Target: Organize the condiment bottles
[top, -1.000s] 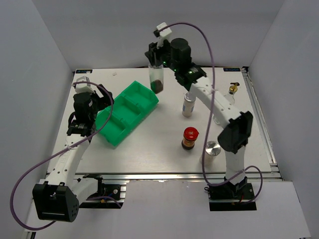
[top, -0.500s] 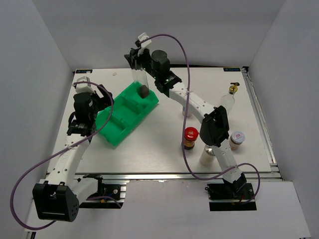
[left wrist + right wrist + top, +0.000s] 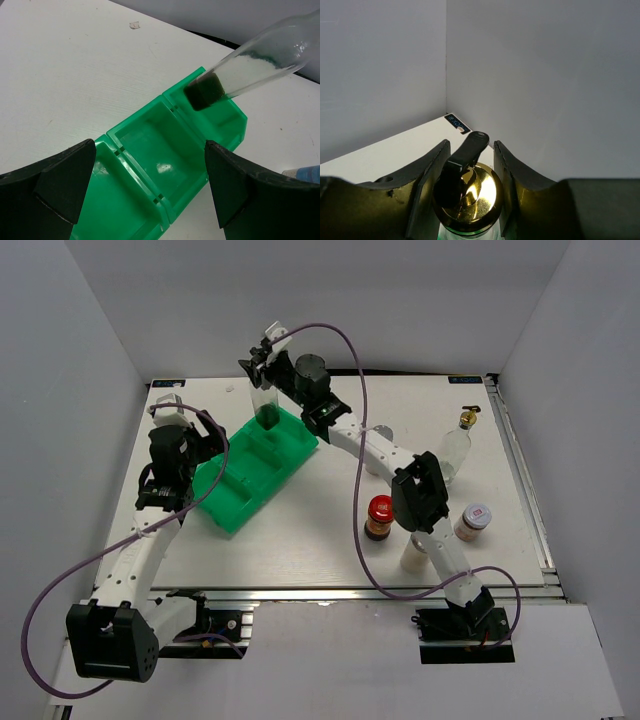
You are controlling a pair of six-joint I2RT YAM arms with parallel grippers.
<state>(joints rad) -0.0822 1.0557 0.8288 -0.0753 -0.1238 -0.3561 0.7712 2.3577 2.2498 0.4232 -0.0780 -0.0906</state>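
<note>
My right gripper moves down with the gold pourer (image 3: 470,197) next, bringing the bottle's dark base down into the far section of the green tray.
My right gripper (image 3: 264,370) is shut on the gold pourer (image 3: 470,197) of a clear glass bottle (image 3: 266,406). It holds the bottle tilted, with its dark base (image 3: 205,92) just over the far compartment of the green tray (image 3: 235,502). My left gripper (image 3: 200,450) is open and empty at the tray's left end, its fingers (image 3: 65,182) spread over the near compartments. A second glass bottle (image 3: 453,450), a red-lidded jar (image 3: 380,516), a white-lidded jar (image 3: 472,521) and two shakers (image 3: 414,554) (image 3: 379,436), partly hidden by the right arm, stand on the table's right half.
The green tray (image 3: 150,150) has three compartments with nothing in them. The right arm stretches across the table's middle, from the near right to the far left. Grey walls enclose the table at the back and sides.
The right arm has swung left with the glass bottle, from the back middle of the table to over the tray's far compartment. The left arm has not moved.
</note>
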